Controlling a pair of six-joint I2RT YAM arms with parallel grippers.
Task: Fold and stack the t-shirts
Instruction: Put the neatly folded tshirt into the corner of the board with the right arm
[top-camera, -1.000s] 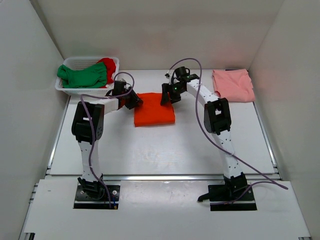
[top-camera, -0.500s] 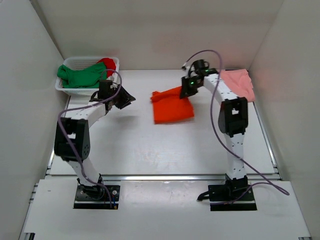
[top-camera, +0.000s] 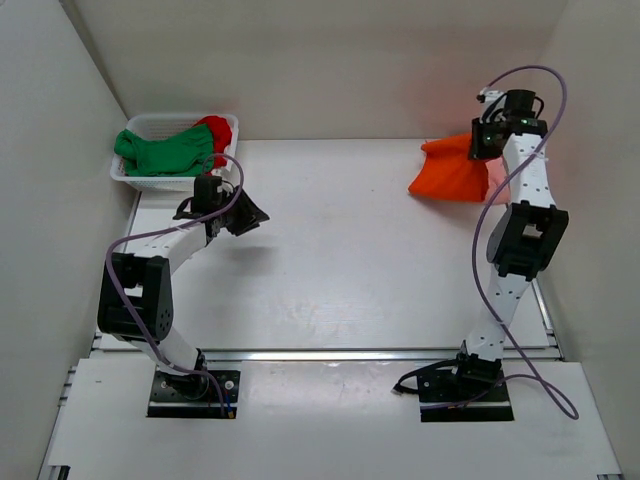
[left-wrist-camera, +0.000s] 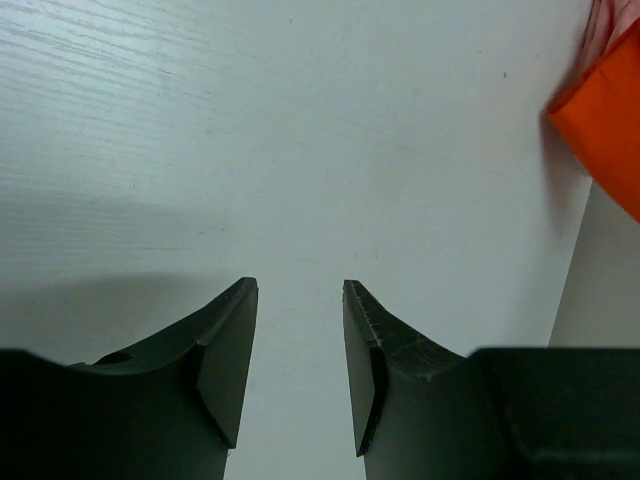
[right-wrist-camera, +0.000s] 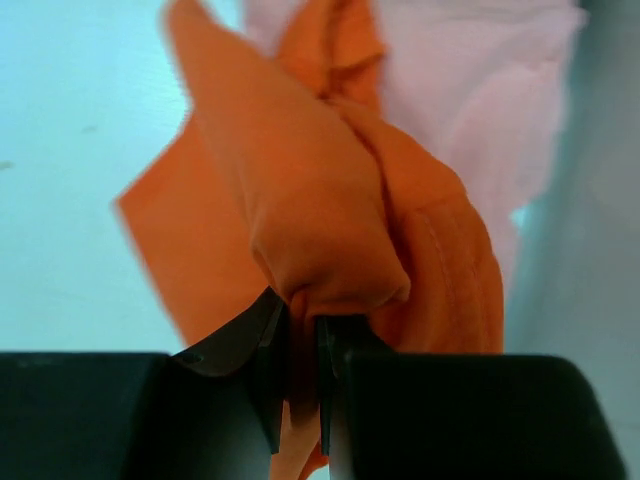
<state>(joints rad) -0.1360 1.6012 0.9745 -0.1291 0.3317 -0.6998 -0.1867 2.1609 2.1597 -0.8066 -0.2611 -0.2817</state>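
Observation:
The folded bright orange t-shirt comes down onto the pale salmon pink t-shirt (right-wrist-camera: 475, 75) next and my right gripper releases it, since the orange cloth (right-wrist-camera: 320, 230) hangs crooked over that t-shirt.
My right gripper (top-camera: 484, 143) is shut on the folded bright orange t-shirt (top-camera: 448, 172) and holds it at the far right, over the pale salmon pink t-shirt (top-camera: 497, 180), which is mostly hidden under it. In the right wrist view the orange cloth (right-wrist-camera: 320, 230) bunches between my jaws (right-wrist-camera: 303, 335), with the pink shirt (right-wrist-camera: 470, 90) behind. My left gripper (top-camera: 253, 212) is open and empty above bare table at the left; its wrist view (left-wrist-camera: 298, 290) shows mostly table, with an orange corner (left-wrist-camera: 610, 130), some of the pink shirt and the wall. The green t-shirt (top-camera: 165, 152) and red t-shirt (top-camera: 217, 130) lie in the basket.
A white plastic basket (top-camera: 135, 178) stands at the far left corner. White walls close in the table (top-camera: 330, 260) on the left, back and right. The right arm reaches close to the right wall.
My right gripper has carried the orange t-shirt from the table's middle rightward to over the pink shirt. My left gripper has let go and drawn back to the left.

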